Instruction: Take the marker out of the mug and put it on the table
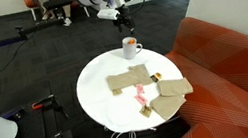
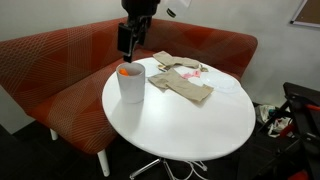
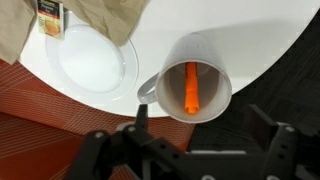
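My gripper narrows its fingers next, lowers them inside and closes on the marker's upper end (image 2: 122,71) (image 3: 192,105), since it lies below my gripper, ringed by the mug's rim.
The white mug (image 3: 197,78) stands near the edge of the round white table (image 3: 250,30), with the orange-red marker (image 3: 192,86) inside it. In both exterior views the mug (image 1: 131,46) (image 2: 131,84) sits at the table's edge (image 1: 93,94) (image 2: 190,130), and the marker's orange tip (image 2: 126,71) shows at its rim. My gripper (image 3: 205,130) is open and empty, its fingers spread on either side, hovering above the mug (image 1: 122,21) (image 2: 128,38).
Several tan cloths (image 1: 153,89) (image 2: 180,80) lie on the table with a pink object (image 1: 141,96) among them. An orange-red sofa (image 1: 236,70) (image 2: 60,70) curves around the table. A round disc (image 3: 90,60) lies next to the mug.
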Motion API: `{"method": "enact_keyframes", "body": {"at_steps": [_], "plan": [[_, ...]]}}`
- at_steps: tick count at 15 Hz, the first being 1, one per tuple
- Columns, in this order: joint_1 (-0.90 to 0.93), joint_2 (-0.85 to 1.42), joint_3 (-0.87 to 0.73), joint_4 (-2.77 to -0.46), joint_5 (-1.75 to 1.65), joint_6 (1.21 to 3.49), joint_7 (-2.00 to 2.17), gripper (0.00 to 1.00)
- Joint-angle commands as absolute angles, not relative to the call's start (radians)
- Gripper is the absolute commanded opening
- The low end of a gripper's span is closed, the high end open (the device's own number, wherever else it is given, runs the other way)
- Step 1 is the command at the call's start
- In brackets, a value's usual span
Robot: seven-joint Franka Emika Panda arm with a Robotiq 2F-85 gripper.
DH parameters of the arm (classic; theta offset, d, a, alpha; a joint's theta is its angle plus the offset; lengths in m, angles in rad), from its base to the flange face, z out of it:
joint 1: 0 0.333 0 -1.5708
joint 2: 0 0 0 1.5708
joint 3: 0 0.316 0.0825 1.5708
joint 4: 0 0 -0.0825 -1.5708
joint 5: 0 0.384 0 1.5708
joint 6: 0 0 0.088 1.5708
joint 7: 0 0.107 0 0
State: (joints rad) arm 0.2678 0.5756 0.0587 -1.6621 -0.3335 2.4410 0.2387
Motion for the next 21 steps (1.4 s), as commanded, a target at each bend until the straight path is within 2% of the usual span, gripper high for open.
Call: {"method": "enact_keyframes", "body": {"at_steps": [1, 5, 6, 7, 10, 17, 18, 21], "plan": [[0.291, 0.631, 0.036, -1.577, -0.315, 2.377, 0.223, 0.77], [0.293, 0.668, 0.037, -1.537, -0.310, 2.348, 0.219, 0.55], [0.294, 0.677, 0.036, -1.527, -0.309, 2.342, 0.219, 0.60], [0.294, 0.685, 0.036, -1.519, -0.308, 2.334, 0.219, 0.56], [0.295, 0.706, 0.038, -1.498, -0.304, 2.318, 0.217, 0.59], [0.298, 0.750, 0.044, -1.455, -0.290, 2.305, 0.209, 0.47], [0.298, 0.756, 0.043, -1.450, -0.287, 2.307, 0.209, 0.50], [0.296, 0.773, 0.045, -1.437, -0.277, 2.330, 0.207, 0.49]]}}
